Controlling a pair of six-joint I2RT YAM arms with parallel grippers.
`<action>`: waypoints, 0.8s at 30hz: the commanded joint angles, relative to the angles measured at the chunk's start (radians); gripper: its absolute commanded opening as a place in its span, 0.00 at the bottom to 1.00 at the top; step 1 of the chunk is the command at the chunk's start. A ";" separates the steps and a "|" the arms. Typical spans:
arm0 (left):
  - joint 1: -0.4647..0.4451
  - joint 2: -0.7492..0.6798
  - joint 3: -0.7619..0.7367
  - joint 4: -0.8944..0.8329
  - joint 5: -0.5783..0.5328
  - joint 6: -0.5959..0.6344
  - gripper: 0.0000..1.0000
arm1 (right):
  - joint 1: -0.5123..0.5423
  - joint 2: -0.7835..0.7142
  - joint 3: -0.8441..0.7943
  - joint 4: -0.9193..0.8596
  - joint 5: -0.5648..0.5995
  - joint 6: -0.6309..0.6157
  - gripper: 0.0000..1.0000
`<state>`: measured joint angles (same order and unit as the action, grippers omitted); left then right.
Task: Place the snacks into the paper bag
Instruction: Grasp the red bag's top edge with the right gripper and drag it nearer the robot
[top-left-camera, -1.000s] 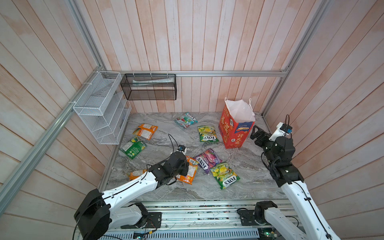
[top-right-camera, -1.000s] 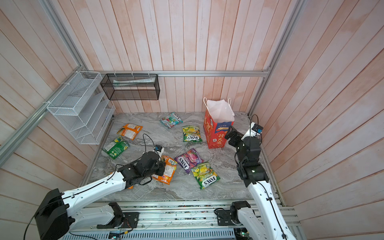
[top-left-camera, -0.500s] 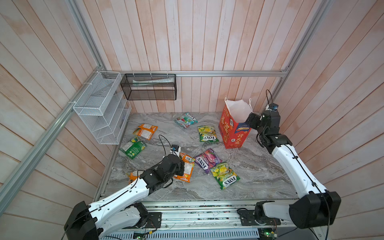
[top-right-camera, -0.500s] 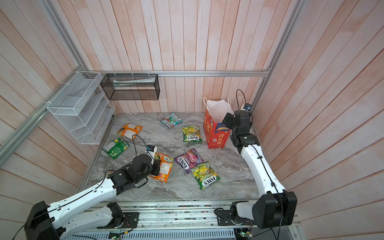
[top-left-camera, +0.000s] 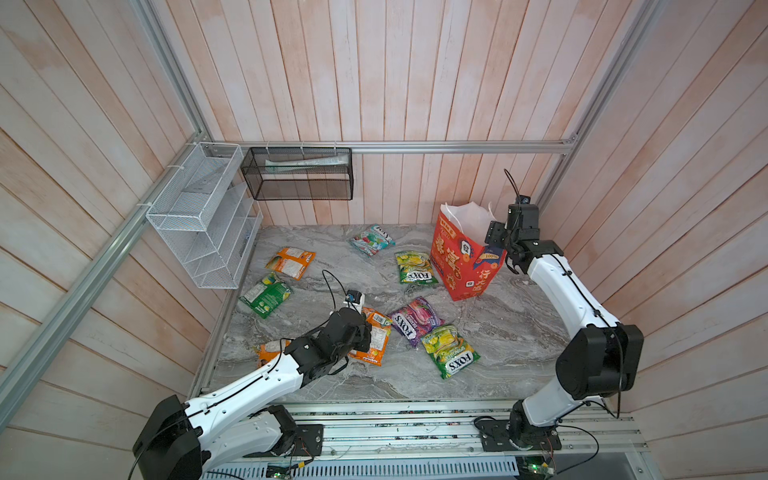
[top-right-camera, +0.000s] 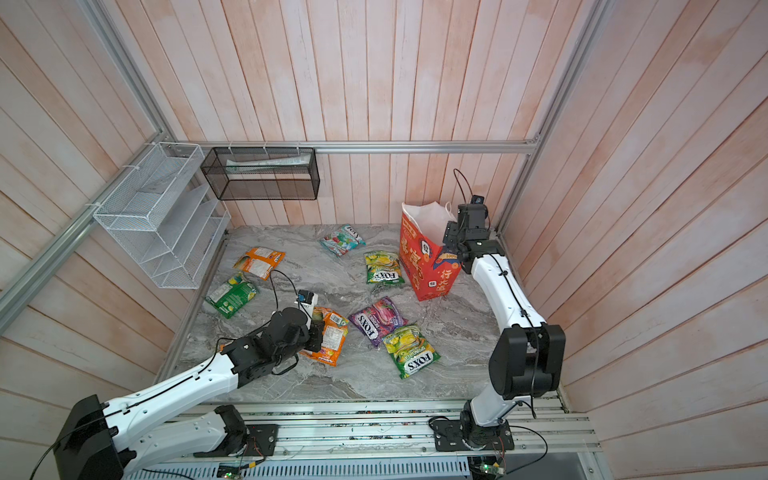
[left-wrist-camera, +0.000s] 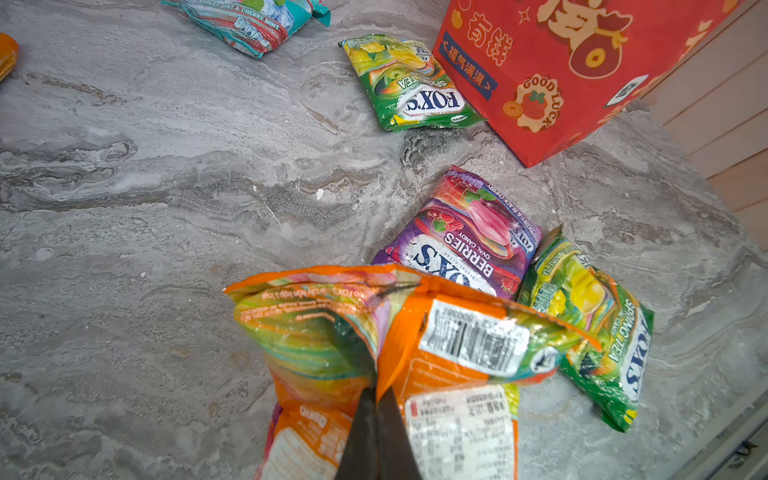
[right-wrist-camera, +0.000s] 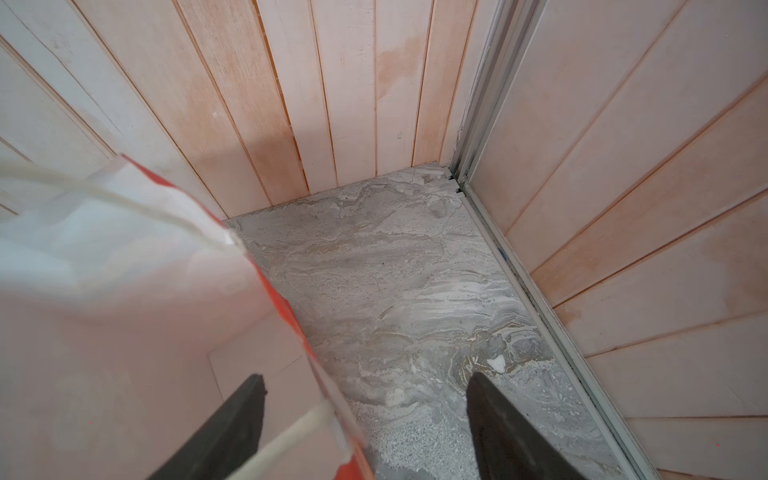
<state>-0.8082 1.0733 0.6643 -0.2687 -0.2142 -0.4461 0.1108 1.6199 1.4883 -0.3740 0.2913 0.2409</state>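
Observation:
The bag's side stands between my right gripper's open fingers, nearer the inner one, so I will next shift toward the bag's opening and close on that side.
My left gripper is shut on a back fold of an orange snack pouch, which bunches up at the grip; in both top views it sits mid-table. A purple pouch and a yellow-green pouch lie beside it. More snacks lie about: green FOX'S, teal, orange, green. The red paper bag stands open at the back right. My right gripper is open astride the bag's right rim, one finger inside and one outside.
A white wire rack hangs on the left wall and a black mesh basket on the back wall. Another orange pouch peeks out under my left arm. Wooden walls and an aluminium rail close in right behind the bag.
My right arm swung from the near right up to the bag's rim, and its jaws have narrowed a little. My left gripper stayed shut on the orange pouch and shifted slightly.

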 joint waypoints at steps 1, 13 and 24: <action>-0.003 0.005 0.007 0.048 0.007 -0.005 0.00 | -0.004 -0.010 0.042 -0.078 -0.036 -0.006 0.78; -0.003 0.048 0.019 0.055 0.027 -0.003 0.00 | -0.004 0.033 0.213 -0.218 -0.060 -0.028 0.93; -0.003 0.063 0.024 0.058 0.036 0.003 0.00 | -0.006 0.165 0.304 -0.282 -0.087 -0.064 0.87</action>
<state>-0.8082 1.1343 0.6643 -0.2607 -0.1875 -0.4458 0.1085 1.7660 1.7660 -0.6106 0.2005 0.1959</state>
